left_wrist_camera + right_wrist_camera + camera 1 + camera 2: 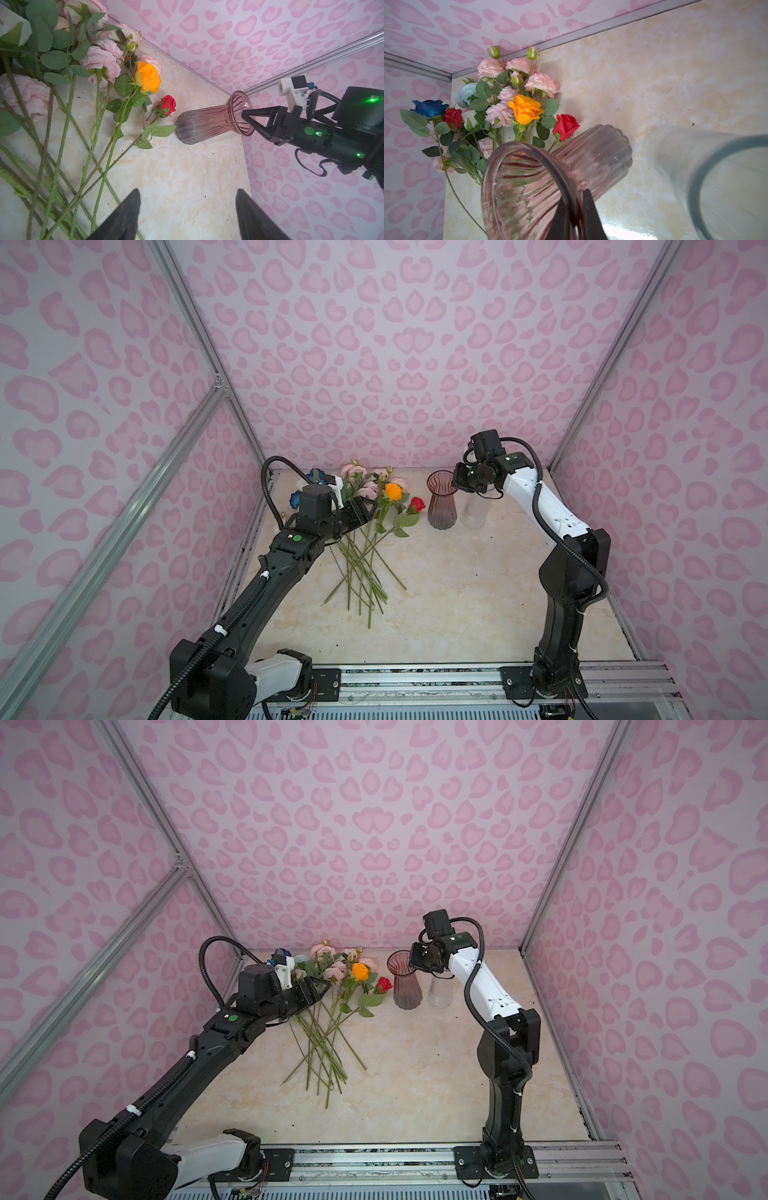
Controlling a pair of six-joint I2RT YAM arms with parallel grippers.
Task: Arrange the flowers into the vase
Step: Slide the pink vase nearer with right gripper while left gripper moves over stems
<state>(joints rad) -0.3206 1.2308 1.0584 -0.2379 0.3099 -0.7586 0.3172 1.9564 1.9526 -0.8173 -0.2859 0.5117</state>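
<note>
I will next use my right gripper to bring the pink vase (441,506) back toward my base onto the bare tabletop beside the stems and let go of its rim, because that spot is empty.
The flowers (365,560) lie in a loose pile at the back left of the table, stems fanned toward the front. Among the pale pink heads are an orange one (393,491) (148,76) (526,109) and a red one (417,504) (168,104). A ribbed pink glass vase (441,506) (407,986) (207,124) (602,149) stands upright just right of them. My right gripper (454,483) (411,963) (247,116) (576,193) is shut on the vase's rim, one finger inside and one outside. My left gripper (361,510) (316,988) (187,191) hovers open over the upper stems, holding nothing.
A clear glass vase (476,510) (441,990) (716,176) stands right of the pink one, under my right wrist. Blue, light blue and another red head (452,117) lie at the pile's far left. Patterned walls enclose the table's back and sides.
</note>
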